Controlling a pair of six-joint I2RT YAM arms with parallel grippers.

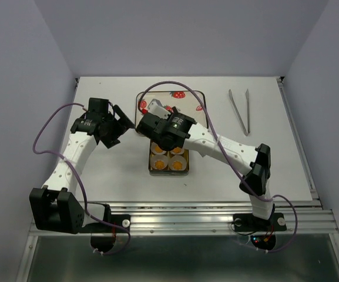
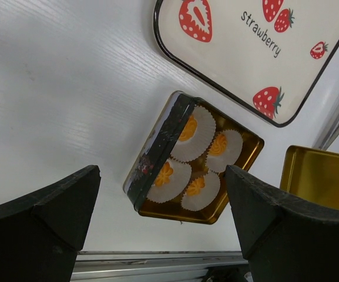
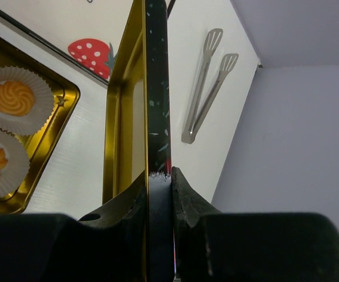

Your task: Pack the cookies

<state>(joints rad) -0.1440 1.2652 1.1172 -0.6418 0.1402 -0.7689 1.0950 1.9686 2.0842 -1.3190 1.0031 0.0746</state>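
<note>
My right gripper should next go down and to the left in its wrist view, over the open tin [image 1: 169,157] [image 3: 22,132], and let go of the lid, because the tin is below on that side.
Several orange-yellow cookies [image 2: 188,129] sit in white paper cups inside an open gold-lined square tin [image 2: 160,144], which lies on the table below the strawberry tray. In the right wrist view two of the cookies [image 3: 13,97] show at the left. My right gripper [image 3: 158,176] is shut on the rim of the tin's lid [image 3: 155,88], holding it on edge, gold inside facing the tin. The same lid [image 2: 319,179] shows at the right of the left wrist view. My left gripper [image 2: 162,171] hangs open above and to the left of the tin, holding nothing.
A white tray [image 1: 201,97] printed with strawberries lies behind the tin [image 1: 169,170]. Metal tongs [image 1: 240,108] lie at the back right of the table. The table's metal front rail runs along the near edge.
</note>
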